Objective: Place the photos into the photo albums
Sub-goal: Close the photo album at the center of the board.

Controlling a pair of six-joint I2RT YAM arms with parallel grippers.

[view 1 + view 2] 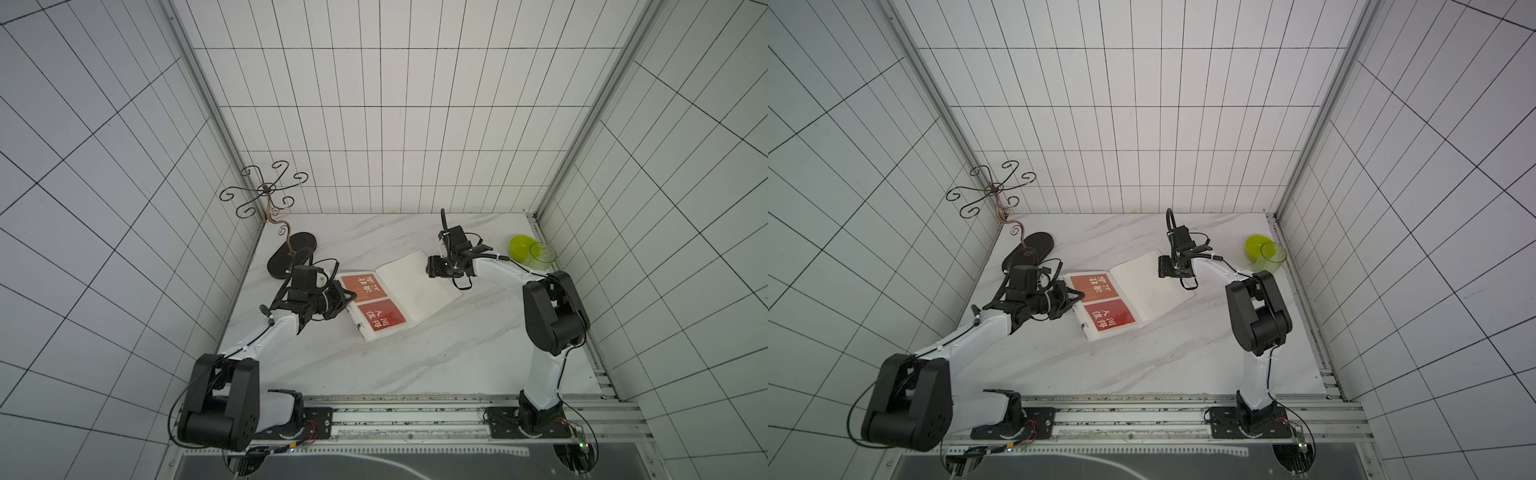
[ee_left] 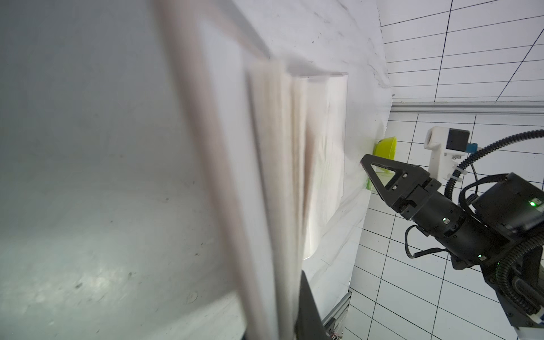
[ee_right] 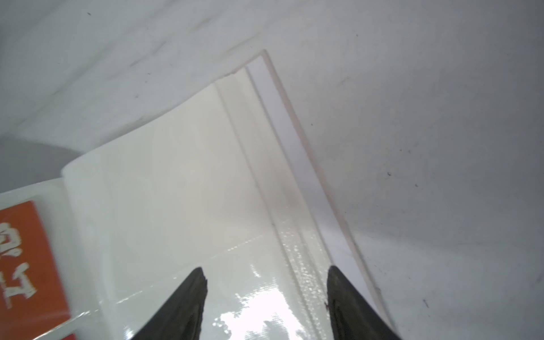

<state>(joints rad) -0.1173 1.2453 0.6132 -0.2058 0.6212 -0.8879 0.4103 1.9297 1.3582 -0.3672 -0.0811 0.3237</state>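
Observation:
My left gripper has the edge of the album's pages between its fingers, and both photos fill that page. Next it should move back toward the base and let go of that edge.
The photo album [image 1: 415,286] [image 1: 1150,282] lies open mid-table. Its left page holds two photos, an orange card [image 1: 363,286] [image 1: 1094,284] and a red card [image 1: 382,321] [image 1: 1111,319]; its right page is plain white. My left gripper [image 1: 350,297] [image 1: 1079,296] sits at the album's left edge, shut on the edge of the pages [image 2: 279,176], one dark finger [image 2: 307,312] beside the stack. My right gripper [image 1: 436,266] [image 1: 1166,266] [image 3: 266,273] hangs open over the outer edge of the white page [image 3: 176,176], nothing between its fingers. The orange card [image 3: 26,265] shows beside that page.
A yellow-green bowl [image 1: 521,247] and a clear green cup [image 1: 542,254] stand at the back right corner. A dark metal stand with curled hooks [image 1: 266,191] rises from an oval base [image 1: 291,253] at the back left. The marble table [image 1: 415,365] is walled on three sides.

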